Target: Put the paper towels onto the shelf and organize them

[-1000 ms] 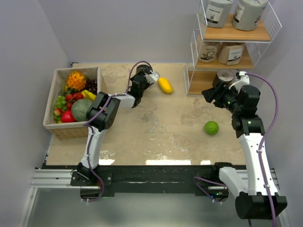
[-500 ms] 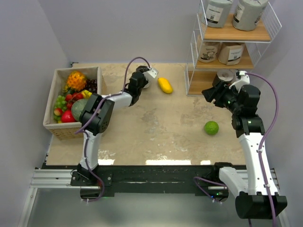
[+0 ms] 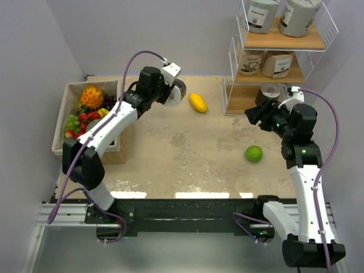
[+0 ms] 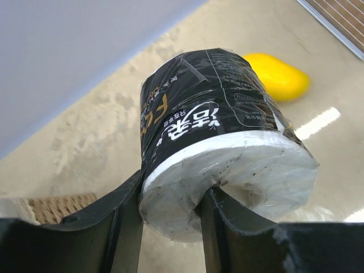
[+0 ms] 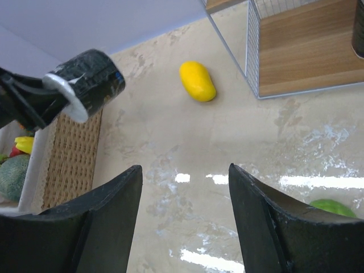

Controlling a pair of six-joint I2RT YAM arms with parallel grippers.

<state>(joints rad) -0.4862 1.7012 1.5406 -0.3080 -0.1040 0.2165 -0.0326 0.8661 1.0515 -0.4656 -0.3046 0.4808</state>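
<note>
The roll goes down and back with my tilting left gripper next, for release upright on the bare tabletop beside the basket. That spot lies below and back.
My left gripper [image 3: 169, 95] is shut on a black paper towel roll [image 3: 177, 91] and holds it above the table's far middle. In the left wrist view one finger sits in the roll's core and the other against its outside [image 4: 210, 102]. The shelf [image 3: 284, 42] stands at the far right with two grey rolls [image 3: 281, 14] on top, two tan rolls [image 3: 264, 62] in the middle, and a second black roll [image 3: 272, 91] on the bottom board, partly hidden by my right arm. My right gripper [image 3: 250, 115] is open and empty in front of the shelf's bottom tier [image 5: 301, 51].
A yellow fruit [image 3: 198, 102] lies left of the shelf. A green fruit [image 3: 254, 153] lies below my right gripper. A woven basket [image 3: 65, 131] of fruit stands at the left edge.
My left arm has lifted the black roll off the table and swung it slightly right and up. The right arm has barely moved.
</note>
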